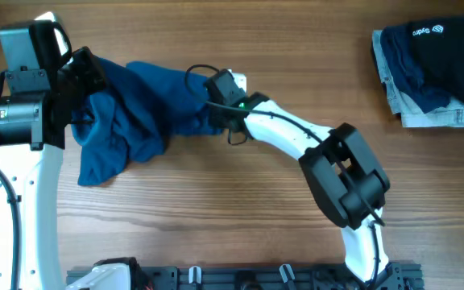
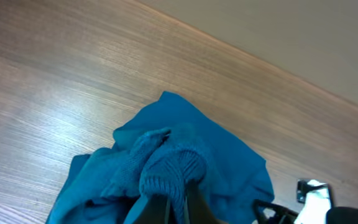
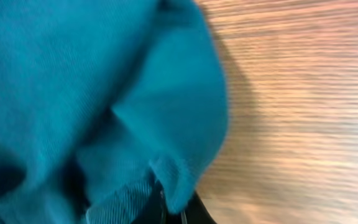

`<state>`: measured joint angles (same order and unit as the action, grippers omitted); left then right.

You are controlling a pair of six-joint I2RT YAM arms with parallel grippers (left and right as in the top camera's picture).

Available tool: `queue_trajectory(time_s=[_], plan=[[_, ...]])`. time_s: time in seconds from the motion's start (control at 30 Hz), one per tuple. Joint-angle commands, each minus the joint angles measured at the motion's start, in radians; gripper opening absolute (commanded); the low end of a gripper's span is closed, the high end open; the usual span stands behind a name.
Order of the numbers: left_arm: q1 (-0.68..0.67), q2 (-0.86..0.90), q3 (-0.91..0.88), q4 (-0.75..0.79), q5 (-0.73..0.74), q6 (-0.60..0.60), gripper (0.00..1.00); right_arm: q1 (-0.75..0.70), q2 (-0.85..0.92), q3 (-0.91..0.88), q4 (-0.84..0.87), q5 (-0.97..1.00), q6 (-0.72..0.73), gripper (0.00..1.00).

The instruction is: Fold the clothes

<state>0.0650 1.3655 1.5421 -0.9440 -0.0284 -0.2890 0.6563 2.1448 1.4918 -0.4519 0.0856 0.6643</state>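
Note:
Next, my left gripper will open high up and let the garment's ribbed edge drop onto the wooden table below, since my right gripper holds the garment's other edge.
The mid-blue garment [image 1: 135, 105] is bunched and wrinkled, its left end held up above the wooden table at the left. My left gripper [image 1: 87, 76] is shut on its ribbed edge at the garment's left end; the left wrist view shows the knit hem [image 2: 169, 174] pinched between the fingers [image 2: 182, 208]. My right gripper [image 1: 216, 113] is shut on the garment's right edge; in the right wrist view the blue cloth [image 3: 92, 93] fills most of the frame and a fold sits between the fingers [image 3: 173, 208].
A dark navy garment with a white logo [image 1: 433, 48] lies on a pale denim piece [image 1: 433, 113] at the back right. Bare wooden tabletop [image 1: 240, 201] spans the middle and front. The arm bases stand at the front edge.

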Motion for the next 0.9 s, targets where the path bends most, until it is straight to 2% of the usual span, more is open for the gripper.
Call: queue_trajectory(time_s=[0.0,0.1,0.23,0.3,0.43,0.57,0.7,0.73,0.77,0.8,0.87], plan=[[0.005,0.006,0.019,-0.006,0.008,0.025,0.04,-0.082,-0.092,0.173,-0.198,-0.022,-0.175,0.04],[0.005,0.006,0.019,-0.008,0.008,0.051,0.04,-0.212,-0.263,0.265,-0.395,-0.14,-0.386,0.04],[0.005,0.005,0.019,0.009,0.0,0.051,0.04,-0.404,-0.467,0.265,-0.538,-0.26,-0.487,0.04],[0.005,0.005,0.02,0.027,-0.004,0.051,0.04,-0.5,-0.517,0.265,-0.6,-0.306,-0.537,0.04],[0.005,0.006,0.019,0.039,-0.069,0.05,0.04,-0.565,-0.501,0.248,-0.658,-0.331,-0.59,0.04],[0.005,0.025,0.019,0.054,-0.124,0.05,0.04,-0.565,-0.465,0.242,-0.646,-0.331,-0.589,0.04],[0.005,0.122,0.019,0.086,-0.152,0.05,0.04,-0.566,-0.391,0.226,-0.589,-0.328,-0.589,0.04],[0.006,0.157,0.019,0.101,-0.163,0.05,0.13,-0.566,-0.372,0.224,-0.578,-0.328,-0.589,0.04],[0.006,0.185,0.019,0.111,-0.174,0.051,0.47,-0.566,-0.347,0.22,-0.564,-0.328,-0.589,0.04],[0.01,0.22,0.019,0.123,-0.168,0.048,1.0,-0.566,-0.312,0.219,-0.554,-0.328,-0.589,0.04],[0.019,0.249,0.02,0.117,-0.065,0.047,1.0,-0.566,-0.253,0.219,-0.547,-0.328,-0.589,0.04]])
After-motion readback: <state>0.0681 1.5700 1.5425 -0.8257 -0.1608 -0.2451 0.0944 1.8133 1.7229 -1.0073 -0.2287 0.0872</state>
